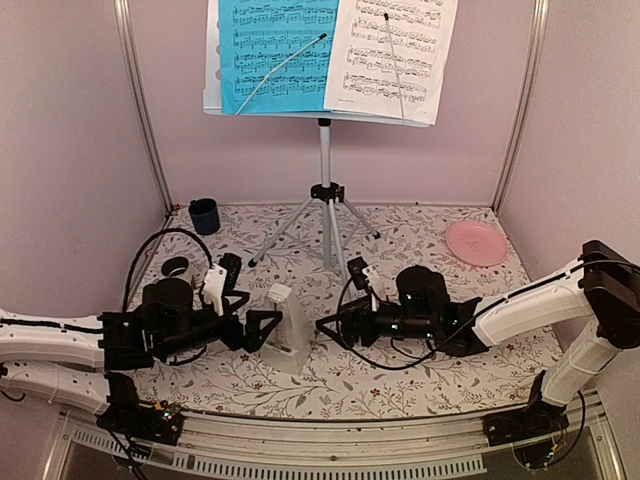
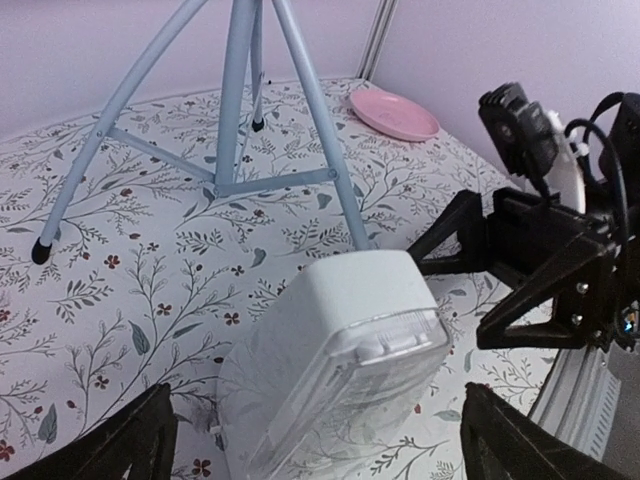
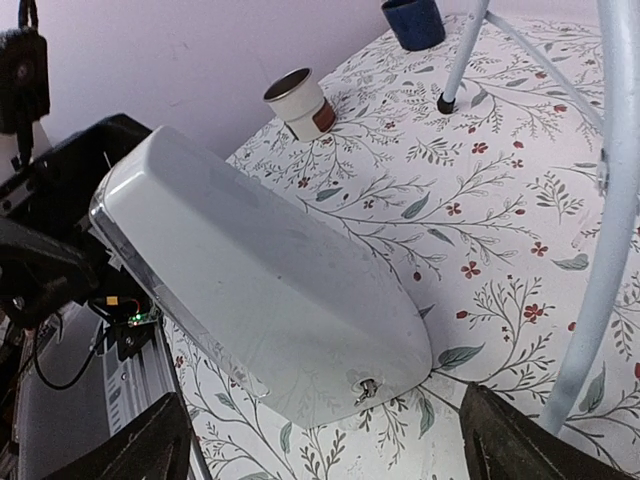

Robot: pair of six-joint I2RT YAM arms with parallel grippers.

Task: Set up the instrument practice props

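Note:
My left gripper slides toward the right in the top view next, fingers open around the metronome's upper part, since the metronome's body narrows there.
The white pyramid-shaped metronome [image 1: 286,334] stands upright on the floral table between my two grippers. It shows in the left wrist view [image 2: 330,350] and the right wrist view [image 3: 260,290]. My left gripper [image 1: 262,328] is open at its left side, fingers wide apart and clear of it [image 2: 325,450]. My right gripper [image 1: 330,325] is open at its right side, also not touching [image 3: 330,450]. The music stand's silver tripod [image 1: 325,205] stands behind. Its grey-blue desk [image 1: 211,60] holds a bright blue sheet [image 1: 275,50] and a white sheet [image 1: 395,50].
A pink round plate [image 1: 476,243] lies at the back right. A dark blue cup [image 1: 204,215] stands at the back left, with a small white-and-brown cup [image 1: 176,267] nearer my left arm. Tripod legs [image 2: 235,100] spread just behind the metronome.

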